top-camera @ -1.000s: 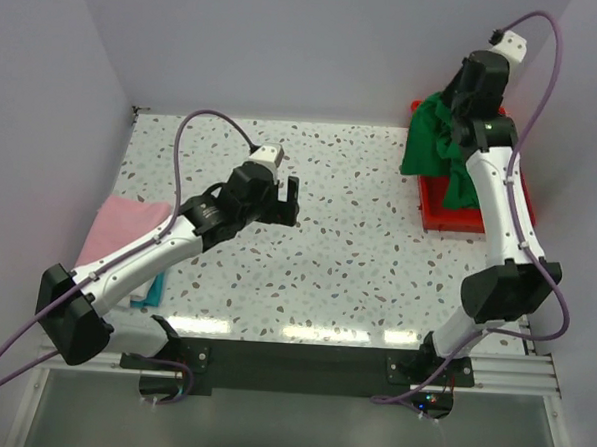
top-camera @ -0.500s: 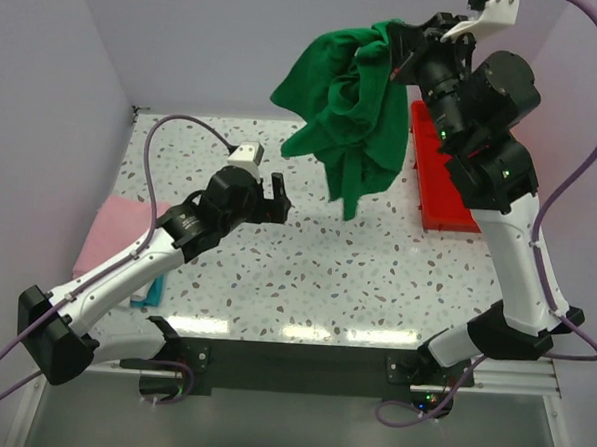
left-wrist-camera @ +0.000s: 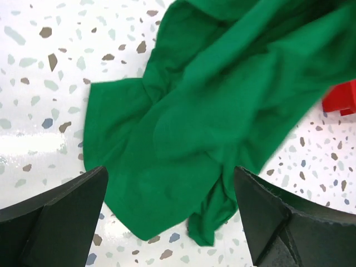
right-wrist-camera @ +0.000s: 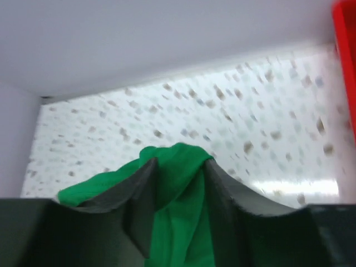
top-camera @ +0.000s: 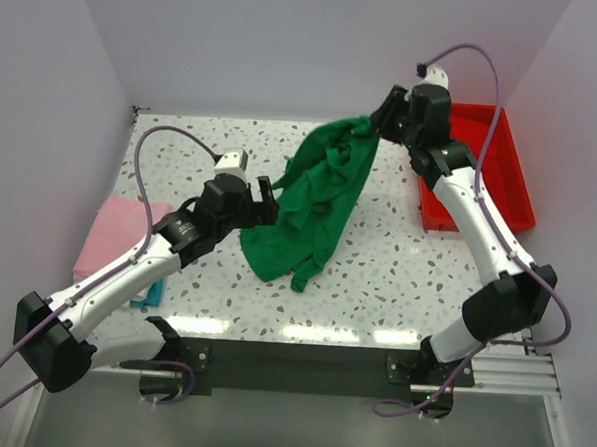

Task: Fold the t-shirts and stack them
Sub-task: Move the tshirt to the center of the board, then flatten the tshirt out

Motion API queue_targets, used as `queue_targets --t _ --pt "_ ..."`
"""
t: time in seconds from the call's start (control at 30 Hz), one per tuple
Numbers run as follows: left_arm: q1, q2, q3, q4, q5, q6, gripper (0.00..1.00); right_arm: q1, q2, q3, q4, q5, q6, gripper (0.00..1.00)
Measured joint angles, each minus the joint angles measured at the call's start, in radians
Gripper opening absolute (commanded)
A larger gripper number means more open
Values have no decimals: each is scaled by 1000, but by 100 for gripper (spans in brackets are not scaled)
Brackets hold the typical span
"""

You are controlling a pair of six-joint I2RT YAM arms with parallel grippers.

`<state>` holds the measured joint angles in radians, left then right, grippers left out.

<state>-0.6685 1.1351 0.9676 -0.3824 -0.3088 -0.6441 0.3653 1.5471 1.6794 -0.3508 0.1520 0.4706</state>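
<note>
My left gripper goes down and toward the left in its wrist view onto the shirt's side corner (top-camera: 246, 238) (left-wrist-camera: 92, 161) below next, since that corner spreads uncovered.
The bright green t-shirt (top-camera: 314, 204) lies crumpled on the middle of the speckled table, its upper end raised to my right gripper (top-camera: 381, 121). In the right wrist view the green cloth (right-wrist-camera: 178, 222) still lies between the two fingers, and the right gripper (right-wrist-camera: 181, 162) stands parted around it. My left gripper (top-camera: 265, 204) is wide open at the shirt's left edge. Seen from the left wrist, the shirt (left-wrist-camera: 206, 111) spreads just ahead of the left gripper (left-wrist-camera: 169, 172), with nothing between its fingers. A pink t-shirt (top-camera: 118, 229) lies at the left edge.
A rigid red tray (top-camera: 511, 185) stands at the back right; its corner (left-wrist-camera: 342, 100) shows beyond the shirt. A teal object (top-camera: 153, 294) peeks out beside the pink shirt under the left arm. Walls close in the left, back and right sides.
The right arm carried the green shirt from the tray, up high, then down onto the table's middle, and its jaws parted. The left gripper stayed open and shifted slightly.
</note>
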Motion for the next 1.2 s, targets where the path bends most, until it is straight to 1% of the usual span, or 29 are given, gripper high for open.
queue_targets --t 0.03,0.13,0.2,0.27,0.33,0.47,0.53,0.6,0.8,0.93,1.2 --pt "1 6 -10 0 -1 -5 99 -55 22 -66 -11 -25 27 55" --pt "7 42 -35 2 -1 -31 97 -192 122 -179 -67 -73 66 63" --pt "8 74 -57 7 2 -50 95 -237 157 -234 -99 -77 70 65" --pt "11 103 -84 18 7 -69 93 -235 149 -286 -114 -79 71 67" --pt "13 137 -109 23 14 -92 90 -191 118 -328 -112 -64 66 67" --pt "32 207 -134 36 37 -139 82 -16 67 -374 -89 -39 52 66" --pt "55 244 -136 52 50 -161 79 74 79 -373 -63 -39 44 66" --pt "89 285 -136 75 71 -185 78 125 112 -369 -45 -40 40 65" --pt "176 426 -103 103 90 -241 76 170 297 -299 -29 -48 28 65" --pt "184 504 -50 101 84 -276 75 204 397 -211 -37 -47 16 66" --pt "189 600 42 75 37 -334 68 283 501 -69 -49 -35 3 66"
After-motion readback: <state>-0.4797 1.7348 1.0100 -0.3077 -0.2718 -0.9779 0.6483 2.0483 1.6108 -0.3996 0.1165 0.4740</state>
